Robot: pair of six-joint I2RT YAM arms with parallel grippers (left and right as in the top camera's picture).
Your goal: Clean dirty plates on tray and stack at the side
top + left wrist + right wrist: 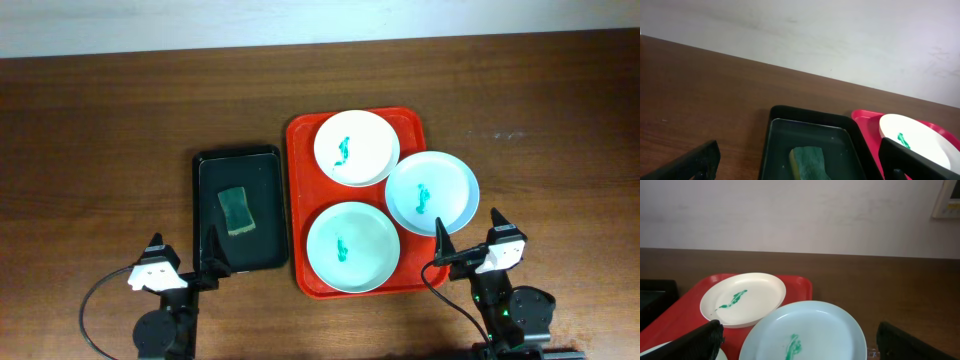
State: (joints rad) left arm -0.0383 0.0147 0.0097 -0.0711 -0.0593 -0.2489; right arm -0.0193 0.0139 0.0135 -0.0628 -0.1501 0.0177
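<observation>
The front plate's rim (pixel 396 244) (pixel 723 355) beside the overhanging plate has room for fingers where the tray is empty. My right gripper will next tilt down toward the front plate and then lower there.
Three plates with teal smears sit on the red tray (pixel 302 180). The white plate (pixel 356 147) is at the back. One mint-blue plate (pixel 352 246) is at the front. The other mint-blue plate (pixel 432 192) overhangs the tray's right rim. My left gripper (pixel 190 258) is open and empty, just in front of the black tray (pixel 208 232). My right gripper (pixel 470 238) is open and empty, in front of the right plate. In the right wrist view, the right plate (pixel 805 332) lies between my fingers (pixel 800 345), with the white plate (pixel 742 299) behind.
A green sponge (pixel 236 209) lies in the black tray, also seen in the left wrist view (pixel 810 161). Bare dark wood table (pixel 100 150) spreads left and right of the trays. A pale wall runs along the far edge.
</observation>
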